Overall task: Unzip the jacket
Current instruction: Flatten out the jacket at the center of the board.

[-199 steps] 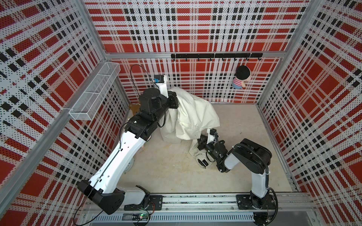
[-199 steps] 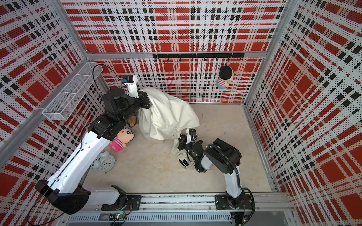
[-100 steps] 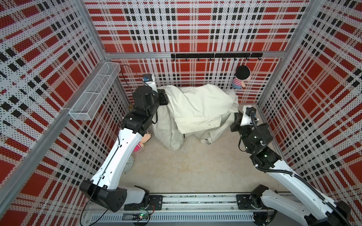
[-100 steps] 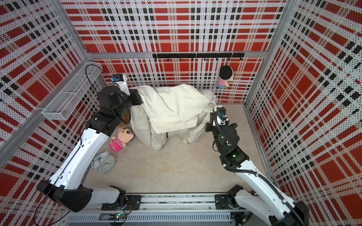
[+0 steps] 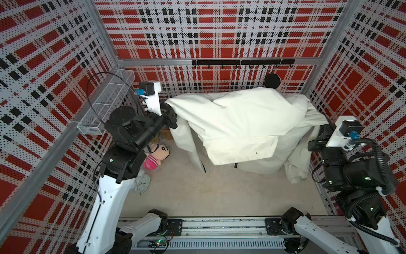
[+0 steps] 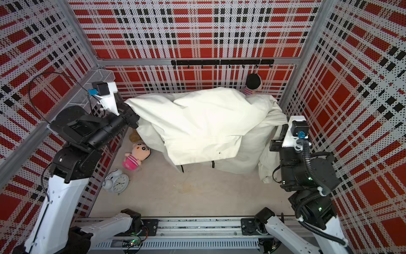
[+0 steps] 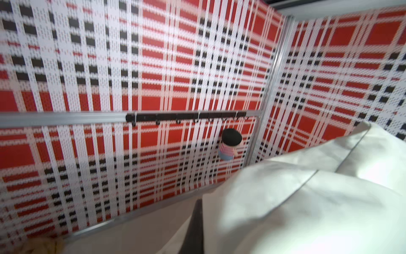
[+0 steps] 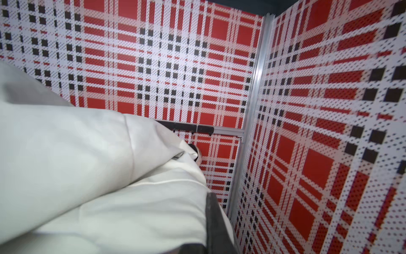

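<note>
The left gripper lowers its end of the jacket down to the floor near the back wall [image 7: 131,233] next and releases it, since the hanging folds hide the zipper.
The cream jacket [image 5: 237,123] hangs stretched wide between my two grippers in both top views, its lower folds hanging above the floor. My left gripper [image 5: 171,114] is shut on the jacket's left end near the back-left corner. My right gripper [image 5: 321,134] is shut on its right end by the right wall. Two short black strips [image 5: 235,165] show at the hanging hem; the rest of the zipper is hidden in folds. In the left wrist view one dark finger [image 7: 194,231] presses the cloth [image 7: 307,209]. In the right wrist view a dark finger [image 8: 214,220] lies against the fabric [image 8: 98,176].
A pink doll [image 5: 157,154] and a white alarm clock [image 5: 141,184] lie on the floor under my left arm. A wire basket [image 5: 105,105] hangs on the left wall. A black hook rail [image 5: 241,62] with a black-haired doll [image 5: 272,81] crosses the back wall.
My right gripper swung from the middle of the floor up to the right wall, pulling the jacket out wide. My left gripper shifted left with its end.
</note>
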You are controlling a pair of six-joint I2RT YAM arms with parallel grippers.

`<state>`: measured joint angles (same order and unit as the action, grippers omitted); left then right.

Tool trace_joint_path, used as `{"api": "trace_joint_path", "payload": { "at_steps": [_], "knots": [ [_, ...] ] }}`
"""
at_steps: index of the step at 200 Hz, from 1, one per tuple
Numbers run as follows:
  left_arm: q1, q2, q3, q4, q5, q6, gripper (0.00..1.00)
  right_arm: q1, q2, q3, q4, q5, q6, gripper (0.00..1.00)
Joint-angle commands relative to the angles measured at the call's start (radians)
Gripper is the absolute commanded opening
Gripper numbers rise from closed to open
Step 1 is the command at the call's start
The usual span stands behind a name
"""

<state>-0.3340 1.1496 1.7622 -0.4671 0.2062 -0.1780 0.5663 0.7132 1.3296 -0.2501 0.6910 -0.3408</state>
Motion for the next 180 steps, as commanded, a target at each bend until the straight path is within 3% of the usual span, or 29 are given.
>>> {"api": "trace_joint_path", "payload": {
  "at_steps": [1,14,35,45,87,108,180],
  "knots": [
    [0.052,0.21,0.172,-0.113,-0.031,-0.002,0.0,-0.019,0.199,0.07,0.01,0.162,-0.239,0.0],
    [0.123,0.397,0.293,-0.217,0.054,-0.013,0.0,-0.13,0.347,0.143,-0.085,0.097,-0.224,0.0],
    [0.165,0.668,0.331,-0.311,0.158,-0.003,0.0,-0.466,0.603,0.296,-0.352,-0.377,0.088,0.0],
    [0.164,0.767,0.31,-0.348,0.114,0.015,0.0,-0.53,0.687,0.272,-0.35,-0.478,0.155,0.0],
    [0.149,0.968,0.069,-0.329,0.033,0.084,0.0,-0.535,0.932,0.178,-0.366,-0.554,0.279,0.0],
    [0.132,0.954,-0.024,-0.25,-0.02,0.107,0.0,-0.535,0.945,0.114,-0.34,-0.567,0.295,0.0],
    [0.129,0.85,-0.052,-0.099,-0.18,0.129,0.02,-0.536,0.923,-0.026,-0.318,-0.491,0.266,0.0]
  ]
}}
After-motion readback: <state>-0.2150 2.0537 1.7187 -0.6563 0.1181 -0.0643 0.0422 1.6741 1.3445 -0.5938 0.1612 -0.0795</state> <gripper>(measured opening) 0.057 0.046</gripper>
